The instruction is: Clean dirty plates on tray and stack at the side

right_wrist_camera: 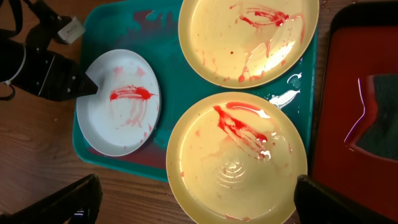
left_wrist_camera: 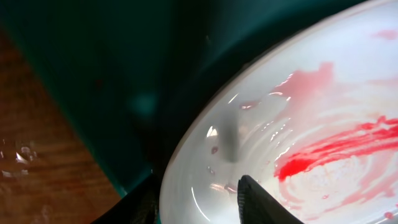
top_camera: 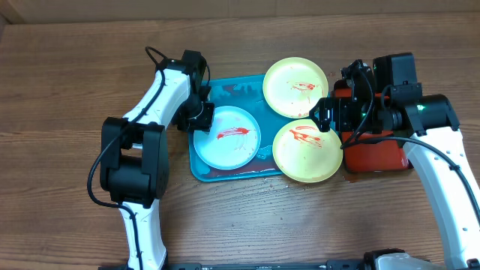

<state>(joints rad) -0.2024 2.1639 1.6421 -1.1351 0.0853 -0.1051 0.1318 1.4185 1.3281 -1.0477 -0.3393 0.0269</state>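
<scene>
The plates are smeared with red sauce, so the robot's right gripper will next move from above the near yellow plate over the red tray and down onto the green scouring sponge.
A whitish light blue plate (top_camera: 227,136) (left_wrist_camera: 298,124) (right_wrist_camera: 118,102) smeared with red sauce lies in the left half of the turquoise tray (top_camera: 199,169) (right_wrist_camera: 99,31). My left gripper (top_camera: 204,118) (left_wrist_camera: 198,186) is at this plate's left rim. Its jaws straddle the rim, one finger outside and one over the inside, with a gap still showing. Two pale yellow plates (top_camera: 295,87) (top_camera: 307,151) with red smears fill the tray's right half, and the near one (right_wrist_camera: 236,158) overhangs the front rim. My right gripper (top_camera: 321,117) (right_wrist_camera: 199,186) hovers wide open above the near yellow plate and holds nothing.
A smaller red tray (top_camera: 375,154) (right_wrist_camera: 354,93) sits right of the turquoise one, with a dark cloth-like thing (right_wrist_camera: 379,118) on it. The turquoise tray's floor is wet and sauce-stained. Water drops (left_wrist_camera: 18,155) lie on the wooden table left of it.
</scene>
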